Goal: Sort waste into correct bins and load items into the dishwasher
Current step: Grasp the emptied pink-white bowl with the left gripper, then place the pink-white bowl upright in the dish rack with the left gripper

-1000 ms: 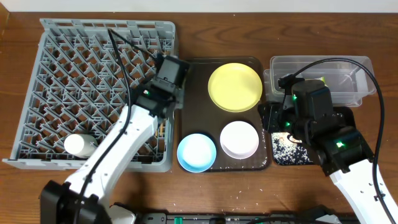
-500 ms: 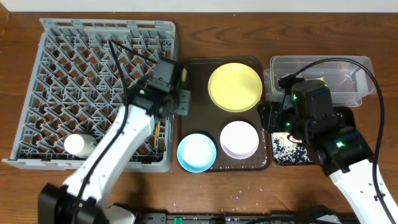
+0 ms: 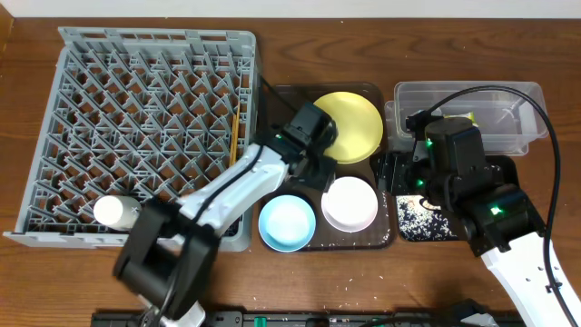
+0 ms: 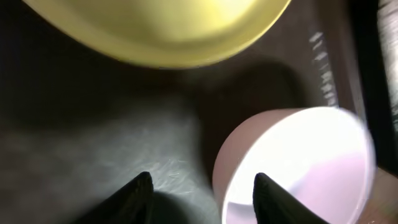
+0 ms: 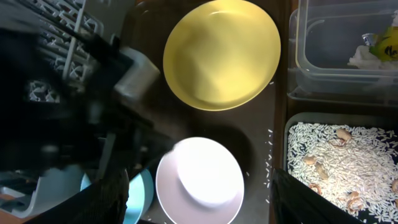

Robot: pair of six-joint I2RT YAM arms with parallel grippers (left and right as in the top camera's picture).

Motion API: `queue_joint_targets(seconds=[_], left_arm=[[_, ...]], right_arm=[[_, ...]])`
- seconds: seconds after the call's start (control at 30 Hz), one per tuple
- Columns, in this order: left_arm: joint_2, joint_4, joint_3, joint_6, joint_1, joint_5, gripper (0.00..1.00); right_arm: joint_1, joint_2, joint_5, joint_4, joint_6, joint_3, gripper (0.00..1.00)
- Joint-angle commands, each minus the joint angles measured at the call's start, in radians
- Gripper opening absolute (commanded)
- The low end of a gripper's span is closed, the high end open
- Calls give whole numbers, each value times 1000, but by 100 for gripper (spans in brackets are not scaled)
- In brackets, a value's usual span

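Observation:
Next, my left gripper moves down onto the small white bowl's rim (image 3: 326, 195) (image 4: 227, 184) facing the grey rack and closes, as its open fingers already straddle that rim.
My left gripper (image 3: 318, 173) is open and empty, low over the brown serving tray, between the yellow plate (image 3: 349, 127) and the small white bowl (image 3: 349, 203). In the left wrist view the open fingers (image 4: 202, 193) sit either side of the white bowl's (image 4: 298, 168) near rim, below the plate (image 4: 161, 31). The light-blue bowl (image 3: 287, 221) sits beside it. The chopsticks (image 3: 234, 136) and the white cup (image 3: 113, 211) lie in the grey rack (image 3: 109, 91). My right gripper (image 5: 199, 186) is open and empty, high over the tray's right side.
The clear tub (image 3: 467, 100) at the back right holds the green wrapper (image 5: 385, 43) and white paper (image 5: 360, 56). The black tray (image 3: 399, 173) below it holds grains (image 5: 336, 155). A few grains lie on the brown tray (image 5: 268, 149).
My left arm has swung right from the rack's right edge to over the brown tray, by the white bowl. The chopsticks now show in the rack. My right arm has not moved.

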Motion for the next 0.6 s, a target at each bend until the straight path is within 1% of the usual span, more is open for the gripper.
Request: queue_joint_targets(seconds=[0.0, 0.13, 0.2, 0.23, 0.27, 0.37, 0.47, 0.5, 0.57], left_arm=[[77, -2, -6, -11, 2, 78, 47], [112, -2, -6, -11, 2, 81, 37], [118, 6, -6, -11, 2, 80, 27], [119, 13, -6, -11, 2, 80, 15], [119, 17, -5, -11, 2, 79, 8], [101, 12, 11, -32, 8, 80, 8], [40, -45, 51, -34, 27, 70, 7], [14, -66, 61, -34, 37, 56, 8], [-45, -119, 83, -43, 58, -25, 7]], right_arm=[[-4, 6, -1, 0, 4, 0, 71], [-4, 6, -1, 0, 4, 0, 72], [-4, 6, -1, 0, 4, 0, 72], [-4, 6, -1, 0, 4, 0, 72], [-4, 6, -1, 0, 4, 0, 72], [-4, 6, -1, 0, 4, 0, 72], [-4, 6, -1, -1, 4, 0, 72], [-4, 6, -1, -1, 4, 0, 72], [-4, 6, -1, -1, 4, 0, 72]])
